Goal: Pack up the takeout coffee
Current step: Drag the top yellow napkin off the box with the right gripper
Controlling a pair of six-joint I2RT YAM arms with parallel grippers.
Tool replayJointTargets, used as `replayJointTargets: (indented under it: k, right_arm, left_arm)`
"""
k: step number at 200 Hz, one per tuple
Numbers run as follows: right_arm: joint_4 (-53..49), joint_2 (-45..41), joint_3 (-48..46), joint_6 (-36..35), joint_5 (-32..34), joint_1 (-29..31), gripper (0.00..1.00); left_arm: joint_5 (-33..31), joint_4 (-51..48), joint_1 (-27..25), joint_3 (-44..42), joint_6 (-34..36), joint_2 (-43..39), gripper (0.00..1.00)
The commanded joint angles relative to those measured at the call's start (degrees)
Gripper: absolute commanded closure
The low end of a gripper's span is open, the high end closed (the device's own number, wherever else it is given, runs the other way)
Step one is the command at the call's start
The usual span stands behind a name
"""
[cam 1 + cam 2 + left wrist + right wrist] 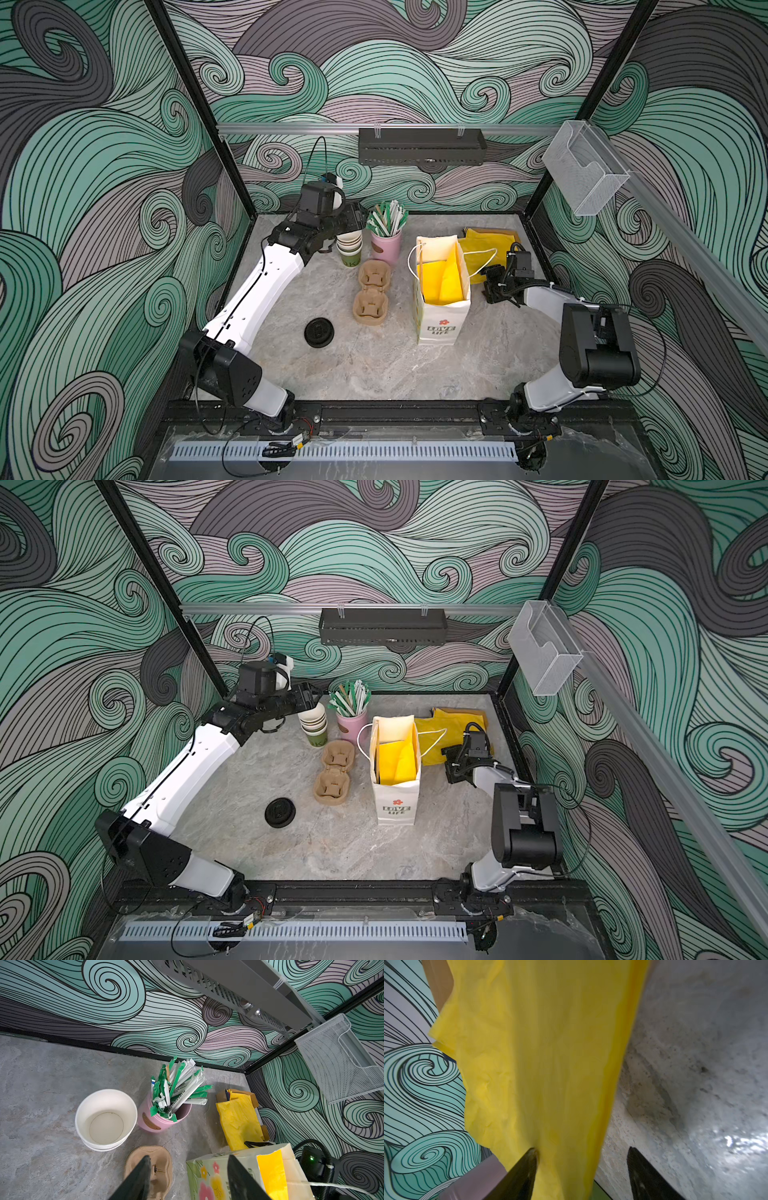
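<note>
The loose yellow sheet hangs between the open fingers of my right gripper, so next the gripper needs to move slightly away from the paper bag and close its fingers on the sheet.
The takeout coffee cups stand as a nested stack of olive-green paper cups at the back left, cream-white inside and without lids. A black sip lid lies flat on the table nearer the front. My left gripper hovers open just above and beside the stack, with nothing between its fingers. My right gripper is open low at the back right, with a loose yellow sheet hanging between its jaws and touching one finger.
A pink cup of straws stands right of the stack. A brown pulp carrier with two wells lies in front of it. An upright paper bag with yellow sheets in it is mid-table. A yellow pile lies behind it.
</note>
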Motion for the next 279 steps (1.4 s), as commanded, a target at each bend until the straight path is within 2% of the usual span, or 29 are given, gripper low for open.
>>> replayJointTargets:
  k: [1,43,69,87,152,228,243,279]
  right_arm:
    - [7.26,-0.1,-0.7,3.63,-0.04,-0.35,0.36]
    - [7.62,-1.08,-1.59,5.1,0.17,-0.43,0.55]
    - [7.69,-2.26,-2.44,5.92,0.48,-0.48,0.7]
    - [7.66,-3.11,-2.83,6.41,0.59,-0.47,0.77]
    - [5.77,-6.86,-2.93,6.62,1.76,-0.6,0.91]
    - [2.36,-12.16,-2.74,4.8,2.72,-1.27,1.0]
    - [-0.14,-14.1,-1.07,1.4,3.26,-1.55,1.0]
    - [-9.85,-20.33,6.02,-11.87,7.21,-2.05,1.0]
  left_arm:
    - [0.83,0.9,-0.32,1.94,1.11,0.42,0.39]
    - [0.84,0.86,-0.33,2.21,1.08,0.92,0.4]
    - [0.84,0.97,-0.32,2.21,1.08,0.82,0.39]
    - [0.84,0.9,-0.33,2.12,0.99,0.72,0.4]
    - [0.58,0.97,-0.36,1.68,1.08,0.03,0.4]
    - [-0.01,1.05,-0.32,1.42,1.59,-1.0,0.4]
    - [-0.13,1.05,-0.32,1.58,1.89,-1.08,0.4]
    - [-0.65,0.74,-0.34,3.46,3.88,-0.67,0.4]
